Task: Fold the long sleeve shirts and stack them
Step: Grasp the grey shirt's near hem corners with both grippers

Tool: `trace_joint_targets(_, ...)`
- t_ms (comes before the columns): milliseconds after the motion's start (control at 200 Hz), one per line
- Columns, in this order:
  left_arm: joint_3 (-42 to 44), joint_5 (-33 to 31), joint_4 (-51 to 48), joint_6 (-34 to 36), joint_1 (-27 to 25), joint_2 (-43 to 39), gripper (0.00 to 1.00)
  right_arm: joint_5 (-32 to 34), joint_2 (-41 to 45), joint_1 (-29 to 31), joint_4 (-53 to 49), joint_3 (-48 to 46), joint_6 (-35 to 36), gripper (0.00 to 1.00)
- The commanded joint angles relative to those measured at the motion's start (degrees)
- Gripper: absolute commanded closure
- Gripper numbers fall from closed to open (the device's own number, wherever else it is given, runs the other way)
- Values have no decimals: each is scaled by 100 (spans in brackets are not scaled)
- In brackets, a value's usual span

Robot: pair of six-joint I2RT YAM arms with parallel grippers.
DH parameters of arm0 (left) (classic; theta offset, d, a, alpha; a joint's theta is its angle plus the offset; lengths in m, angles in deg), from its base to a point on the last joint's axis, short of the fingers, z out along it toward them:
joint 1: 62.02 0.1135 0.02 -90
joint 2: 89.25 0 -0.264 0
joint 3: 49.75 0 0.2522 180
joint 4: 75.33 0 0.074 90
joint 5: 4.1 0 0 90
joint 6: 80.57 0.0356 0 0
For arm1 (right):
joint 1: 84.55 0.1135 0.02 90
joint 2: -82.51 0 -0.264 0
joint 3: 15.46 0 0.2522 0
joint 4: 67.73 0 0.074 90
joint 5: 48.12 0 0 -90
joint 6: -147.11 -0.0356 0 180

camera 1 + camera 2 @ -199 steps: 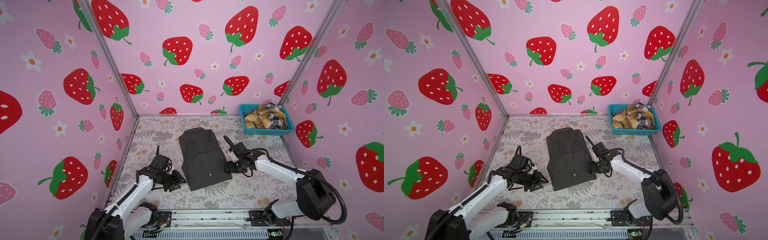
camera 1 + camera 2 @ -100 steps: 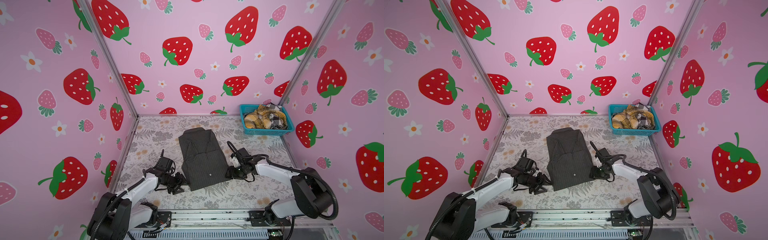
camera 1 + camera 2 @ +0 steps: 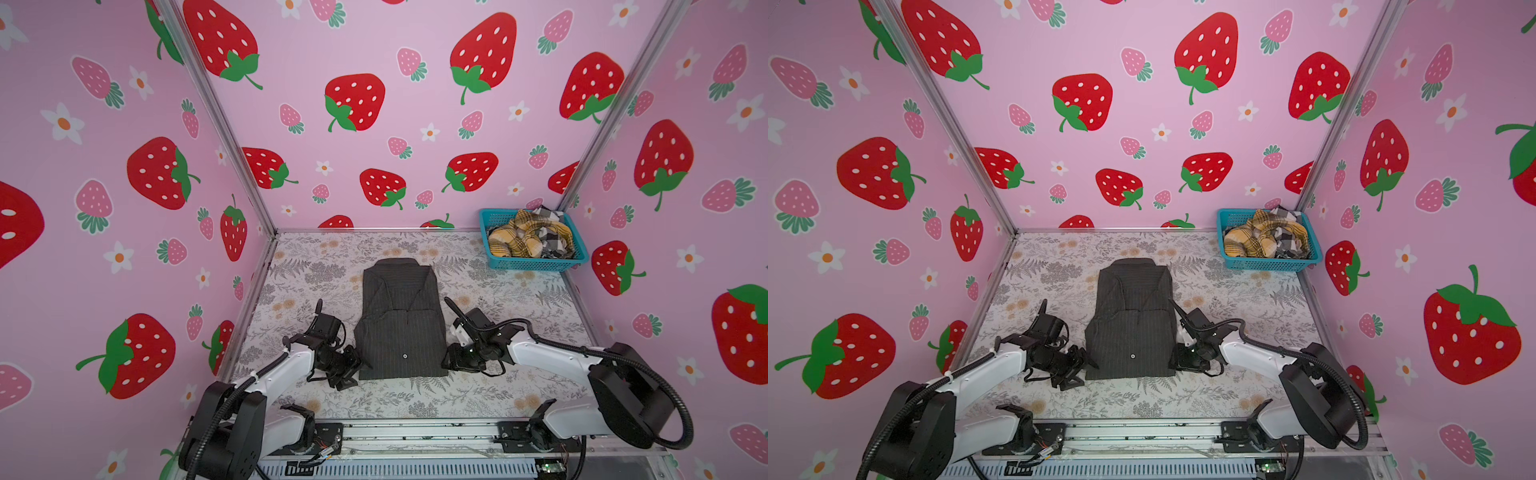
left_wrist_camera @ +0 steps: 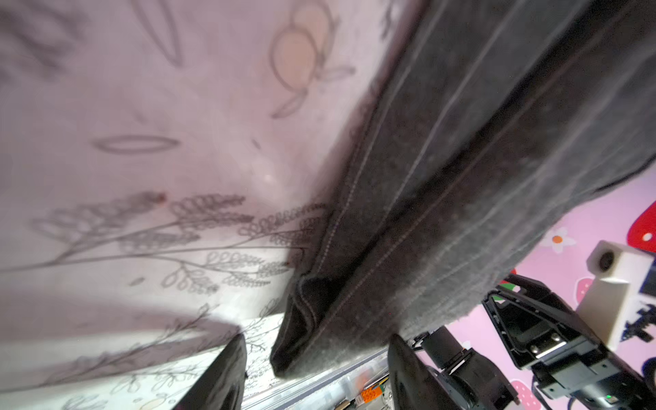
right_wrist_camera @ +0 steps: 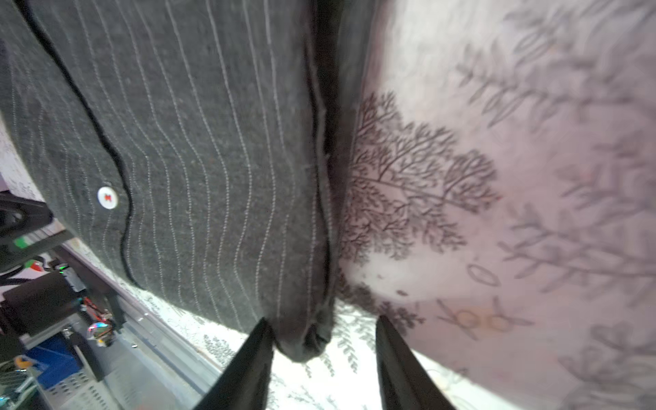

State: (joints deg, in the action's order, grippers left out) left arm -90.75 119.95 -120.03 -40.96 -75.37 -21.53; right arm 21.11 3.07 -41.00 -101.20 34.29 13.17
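Observation:
The shirt's near corner (image 3: 362,377) (image 4: 294,359) lies just ahead of my left gripper, between its spread fingers. My left gripper will next slide farther onto that corner beside it and close.
A charcoal pinstriped long sleeve shirt (image 3: 399,328) (image 3: 1131,328) lies folded in the middle of the table, collar at the far end. My left gripper (image 3: 353,368) (image 3: 1084,365) sits low at its near left corner, open. In the left wrist view that shirt (image 4: 443,177) corner lies between the left gripper's (image 4: 316,372) spread fingers. My right gripper (image 3: 449,361) (image 3: 1177,359) is at the near right corner, open. In the right wrist view the shirt (image 5: 198,142) corner sits inside the right gripper (image 5: 323,355), touching one finger (image 5: 248,369).
A teal basket (image 3: 536,262) (image 3: 1271,262) at the back right corner holds a crumpled yellow plaid shirt (image 3: 515,241) and a black-and-white check shirt (image 3: 552,241). Pink strawberry walls close three sides. A metal rail (image 3: 415,432) runs along the front edge.
My right gripper slid along the shirt's right edge toward the near corner. My left arm dropped lower and edged in to the near left corner, its jaws spreading wider.

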Motion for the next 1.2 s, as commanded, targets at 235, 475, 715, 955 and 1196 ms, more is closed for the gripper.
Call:
trace_joint_targets(235, 283, 457, 617, -235, 236, 197, 36, -285, 49, -77, 340, -353, -295, 38)
trace_joint_targets(475, 259, 293, 477, -8, 284, 626, 42, -682, -17, -149, 1077, -760, -750, 48)
trace_joint_targets(715, 209, 224, 670, 86, 368, 1001, 46, -907, -108, -145, 1440, -935, -1021, 54)
trace_joint_targets(955, 290, 349, 959, 111, 368, 1334, 65, -970, -295, -138, 1778, -1078, -1200, 69)
trace_joint_targets(1196, 290, 549, 1092, 74, 347, 1219, 88, -843, 77, -149, 1755, -1044, -1224, 95)
